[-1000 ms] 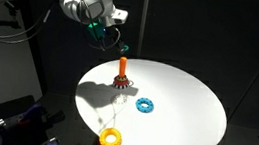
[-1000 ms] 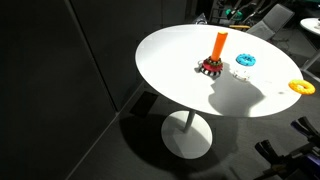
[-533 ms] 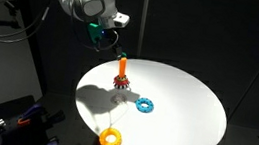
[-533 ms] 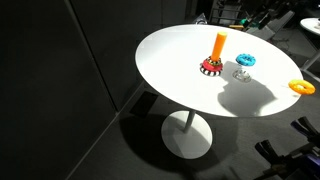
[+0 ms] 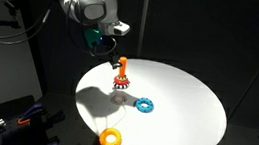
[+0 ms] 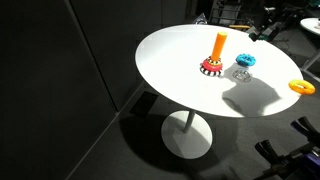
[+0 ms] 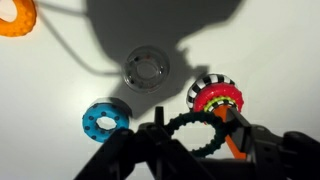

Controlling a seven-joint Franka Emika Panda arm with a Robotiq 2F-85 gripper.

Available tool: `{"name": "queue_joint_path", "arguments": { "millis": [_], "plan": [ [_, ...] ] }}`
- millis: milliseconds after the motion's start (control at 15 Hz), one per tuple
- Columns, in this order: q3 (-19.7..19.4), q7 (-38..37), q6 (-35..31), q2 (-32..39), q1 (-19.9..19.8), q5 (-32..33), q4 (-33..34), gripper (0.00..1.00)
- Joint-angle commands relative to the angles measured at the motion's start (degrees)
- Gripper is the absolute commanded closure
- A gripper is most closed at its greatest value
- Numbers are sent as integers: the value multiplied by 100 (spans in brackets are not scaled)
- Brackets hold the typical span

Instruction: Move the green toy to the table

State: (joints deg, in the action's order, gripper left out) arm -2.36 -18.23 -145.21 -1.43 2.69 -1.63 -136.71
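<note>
The dark green ring should go down away from the peg, so I should move my gripper straight down next and lower the ring.
My gripper is shut on the dark green ring toy and holds it in the air above the round white table. In an exterior view the gripper hangs above the table's far left edge, close to the orange peg. The peg stands on a red and striped base; it also shows in an exterior view. The green ring appears just beside the peg's base in the wrist view.
A blue ring lies near the table's middle, also in the wrist view. An orange ring lies at the table's near edge. The ring's shadow falls on the tabletop. Dark surroundings, a cart below.
The gripper with the green ring has moved a little lower and toward the left, away from the top of the peg. Its shadow on the table has shifted.
</note>
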Motion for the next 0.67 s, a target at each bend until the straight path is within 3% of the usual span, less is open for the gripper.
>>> {"name": "queue_joint_path", "arguments": {
  "millis": [0, 600],
  "plan": [
    [85, 122, 95, 75, -118, -114, -6, 62],
    [36, 305, -367, 759, -164, -92, 23, 62]
  ]
}}
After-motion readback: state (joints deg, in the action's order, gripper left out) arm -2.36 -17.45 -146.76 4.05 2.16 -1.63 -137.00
